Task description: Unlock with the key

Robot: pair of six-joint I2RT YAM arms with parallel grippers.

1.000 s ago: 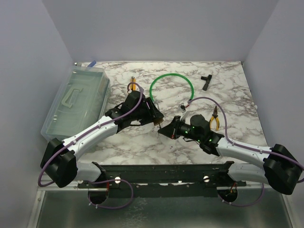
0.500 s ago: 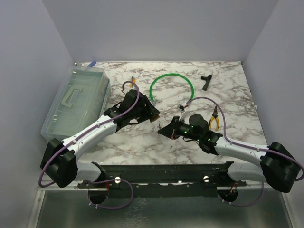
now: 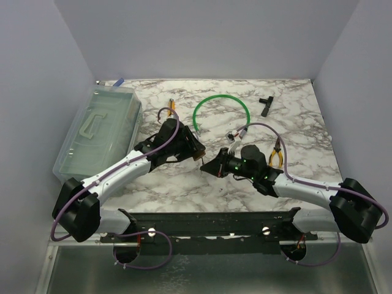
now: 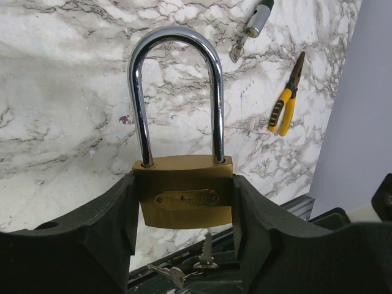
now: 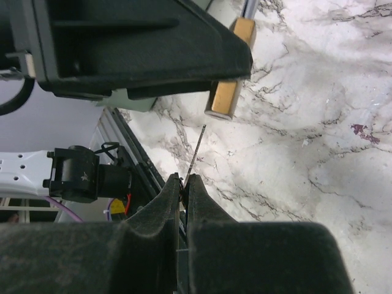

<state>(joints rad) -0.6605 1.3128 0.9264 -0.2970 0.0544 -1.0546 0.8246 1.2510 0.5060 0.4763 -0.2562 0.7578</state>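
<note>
The key's tip is still short of the padlock's bottom side (image 3: 199,158) (image 5: 223,98), so I will move my right gripper toward that side, push the key in and let go of it.
My left gripper (image 4: 184,184) is shut on a brass padlock (image 4: 184,199), its fingers pressing both sides of the body. The steel shackle (image 4: 176,92) is closed and points away from the wrist. In the top view this gripper (image 3: 195,149) hangs over the middle of the marble table. My right gripper (image 5: 182,177) is shut on the key (image 5: 197,150), a thin grey blade seen edge-on. The key's tip stands just short of the padlock's bottom face (image 5: 223,98). From the left wrist, the key (image 4: 207,248) rises toward the padlock's underside with a small gap left.
A clear plastic box (image 3: 98,128) lies at the left. A green hoop of cable (image 3: 220,113) lies behind the grippers. Yellow-handled pliers (image 3: 277,154) lie to the right and a black T-shaped tool (image 3: 265,104) at the back right. The black rail (image 3: 208,223) runs along the near edge.
My right wrist has moved back and left, bringing the key closer under the padlock. My left gripper has shifted slightly, still holding the padlock.
</note>
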